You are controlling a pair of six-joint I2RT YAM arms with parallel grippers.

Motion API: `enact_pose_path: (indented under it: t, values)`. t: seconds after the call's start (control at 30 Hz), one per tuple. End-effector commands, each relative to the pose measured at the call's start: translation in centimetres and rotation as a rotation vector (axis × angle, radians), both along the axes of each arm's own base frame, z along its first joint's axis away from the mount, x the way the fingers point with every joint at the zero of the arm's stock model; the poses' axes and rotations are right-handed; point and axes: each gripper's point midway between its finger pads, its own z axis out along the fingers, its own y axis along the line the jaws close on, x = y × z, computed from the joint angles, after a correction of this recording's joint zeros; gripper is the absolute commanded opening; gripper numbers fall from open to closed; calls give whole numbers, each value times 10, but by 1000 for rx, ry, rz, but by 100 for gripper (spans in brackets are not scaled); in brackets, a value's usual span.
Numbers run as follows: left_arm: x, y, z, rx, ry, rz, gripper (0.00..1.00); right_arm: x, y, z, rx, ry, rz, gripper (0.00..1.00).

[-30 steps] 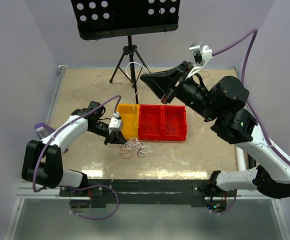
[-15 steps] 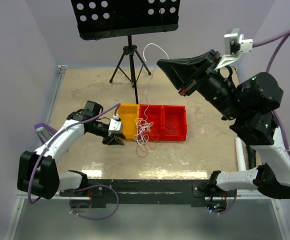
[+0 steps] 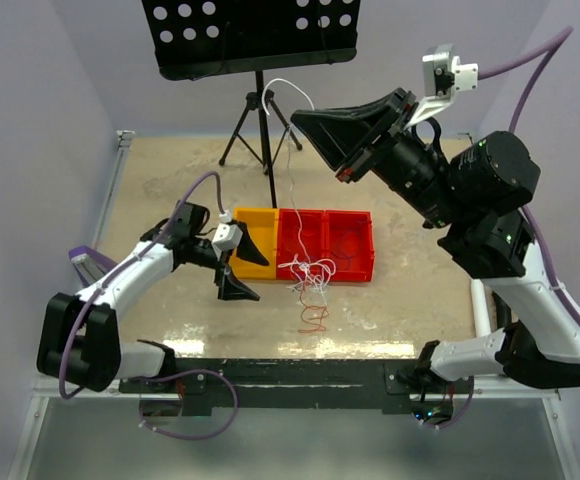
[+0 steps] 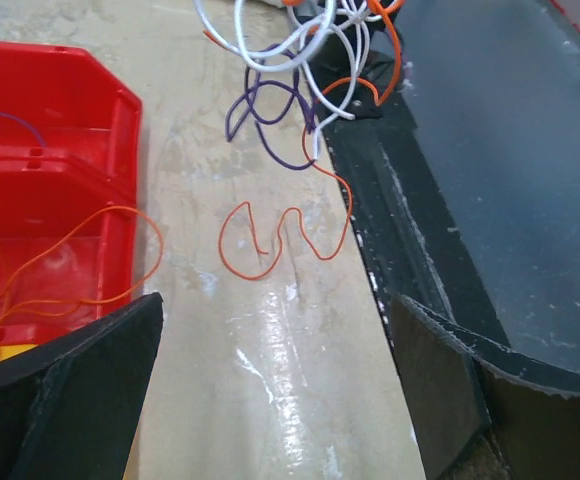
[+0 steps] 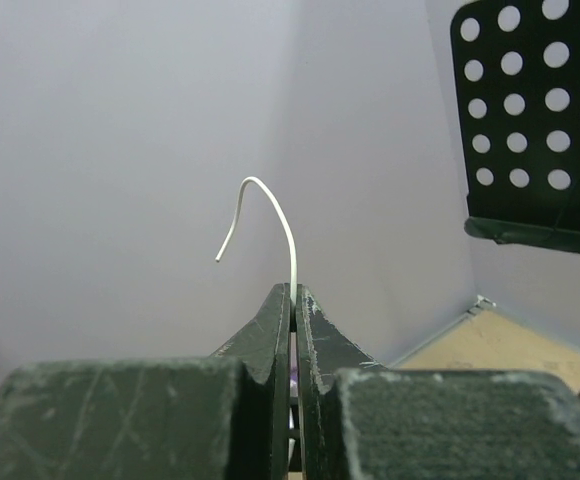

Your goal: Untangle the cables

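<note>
The knot (image 4: pixel 300 70) hangs beyond the left gripper's open fingers, so the left gripper will next rise, tilt upward and move onto the white cable parts nearest the yellow bin.
The cables (image 3: pixel 308 275) are a loose knot of white, purple, orange and red wires, hanging against the front of the red bin (image 3: pixel 345 245). One white cable (image 3: pixel 292 165) runs up from the knot to my right gripper (image 3: pixel 297 119). That gripper is raised high and shut on the white cable (image 5: pixel 288 225), whose free end curls above the tips. A red wire (image 3: pixel 313 318) trails from the knot onto the table. My left gripper (image 3: pixel 240 268) stands open left of the knot, holding nothing. The left wrist view shows the knot (image 4: pixel 300 70) ahead of the left gripper (image 4: pixel 275 305) and an orange wire (image 4: pixel 285 235) on the table.
A yellow bin (image 3: pixel 255 250) adjoins the red bin, which holds thin orange wire (image 4: pixel 60 260). A music stand (image 3: pixel 250 35) on a tripod (image 3: pixel 260 120) stands at the back. The table's black front edge (image 4: pixel 490 150) runs in front of the knot.
My left gripper has opened and let go of the bundle. The right gripper has pulled the white cable up, dragging the knot rightward to the red bin's front.
</note>
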Motion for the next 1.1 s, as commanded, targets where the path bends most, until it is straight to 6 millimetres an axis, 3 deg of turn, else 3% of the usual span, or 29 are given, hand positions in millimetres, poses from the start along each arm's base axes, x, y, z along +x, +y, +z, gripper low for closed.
enact_pose_path:
  t: [0.0,0.1,0.23,0.53,0.7,0.93,1.07]
  values:
    - [-28,-2,21,-155,-30,-114,100,-18,-19,55,156,-87,34,0]
    - [-26,-6,22,-172,78,-104,100,-15,-15,68,178,-101,31,0]
    - [-31,-6,25,-219,-19,-106,100,-9,-3,75,183,-114,39,0]
    - [-35,-14,90,-337,-142,-144,100,-9,9,79,196,-133,69,0]
    - [-36,-13,111,-354,-209,-154,100,-8,12,79,200,-139,73,0]
    - [5,5,143,-223,-481,-87,100,-11,6,75,189,-127,74,0]
    - [12,9,138,-162,-461,-64,100,-12,7,68,170,-117,76,0]
